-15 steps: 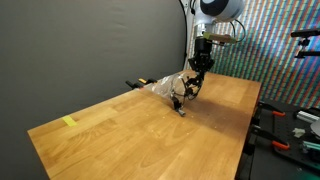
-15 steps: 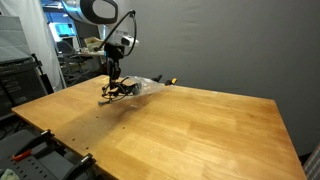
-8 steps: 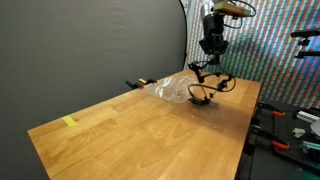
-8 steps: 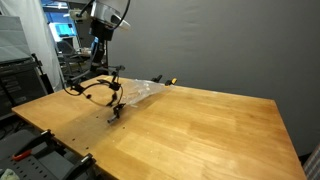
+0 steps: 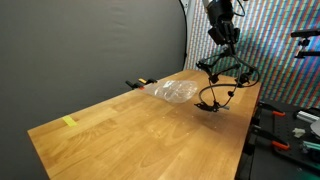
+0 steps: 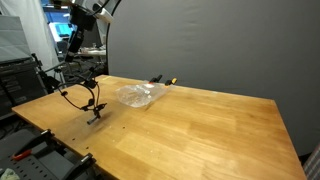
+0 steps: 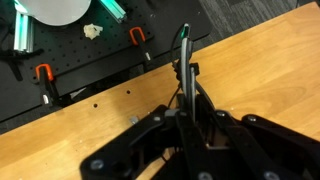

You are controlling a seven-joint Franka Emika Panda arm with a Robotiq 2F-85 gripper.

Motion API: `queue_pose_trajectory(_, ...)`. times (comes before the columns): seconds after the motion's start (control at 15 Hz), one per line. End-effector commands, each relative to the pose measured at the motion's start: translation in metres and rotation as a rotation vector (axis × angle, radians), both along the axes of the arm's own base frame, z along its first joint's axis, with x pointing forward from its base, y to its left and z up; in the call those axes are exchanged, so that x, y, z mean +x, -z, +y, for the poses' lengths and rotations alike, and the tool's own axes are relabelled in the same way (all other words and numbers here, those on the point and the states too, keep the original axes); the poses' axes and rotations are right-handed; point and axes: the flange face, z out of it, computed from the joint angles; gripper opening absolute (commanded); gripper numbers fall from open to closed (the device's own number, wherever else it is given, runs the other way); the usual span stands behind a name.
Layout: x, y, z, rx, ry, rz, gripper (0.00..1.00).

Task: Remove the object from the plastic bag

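The black cable hangs outside the plastic bag, so my gripper will next move down and toward the bag, over the open tabletop beside it, to let go of the cable.
A clear, crumpled plastic bag lies flat on the wooden table in both exterior views (image 5: pixel 172 91) (image 6: pixel 138 95). My gripper (image 5: pixel 227 58) (image 6: pixel 76 55) is high above the table near its edge, well away from the bag. It is shut on a black looped cable (image 5: pixel 222 84) (image 6: pixel 82 88) that hangs below it, fully outside the bag. The cable's lower end (image 5: pixel 210 104) (image 6: pixel 96 114) touches or nearly touches the table. In the wrist view the shut jaws (image 7: pixel 186 112) pinch the cable (image 7: pixel 184 52), which runs away from them over the table edge.
A black and yellow tool (image 5: pixel 135 83) (image 6: pixel 160 80) lies behind the bag. A yellow tape piece (image 5: pixel 69 122) sits near the far corner. Beyond the table edge are red-handled clamps (image 7: pixel 42 75) on a dark perforated board.
My gripper has risen and swung away from the bag toward the table edge, pulling the cable out. The bag stays behind on the table.
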Motion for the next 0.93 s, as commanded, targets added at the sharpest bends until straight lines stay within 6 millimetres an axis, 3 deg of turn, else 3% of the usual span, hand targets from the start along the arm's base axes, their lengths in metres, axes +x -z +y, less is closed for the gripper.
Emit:
queue_pose_trajectory(0.0, -0.001, -0.03, 0.046, 0.011, -0.088, -0.034, 0.05)
queue_pose_trajectory(0.27, 0.003, -0.049, 0.121, 0.018, -0.261, -0.171, 0.04)
queue_pose_trajectory(0.47, 0.02, -0.043, 0.162, -0.003, -0.361, -0.327, 0.04)
queue_pose_trajectory(0.67, 0.045, -0.002, 0.163, -0.057, -0.451, -0.475, 0.04)
queue_pose_trajectory(0.87, 0.071, 0.06, 0.129, -0.055, -0.417, -0.56, 0.03)
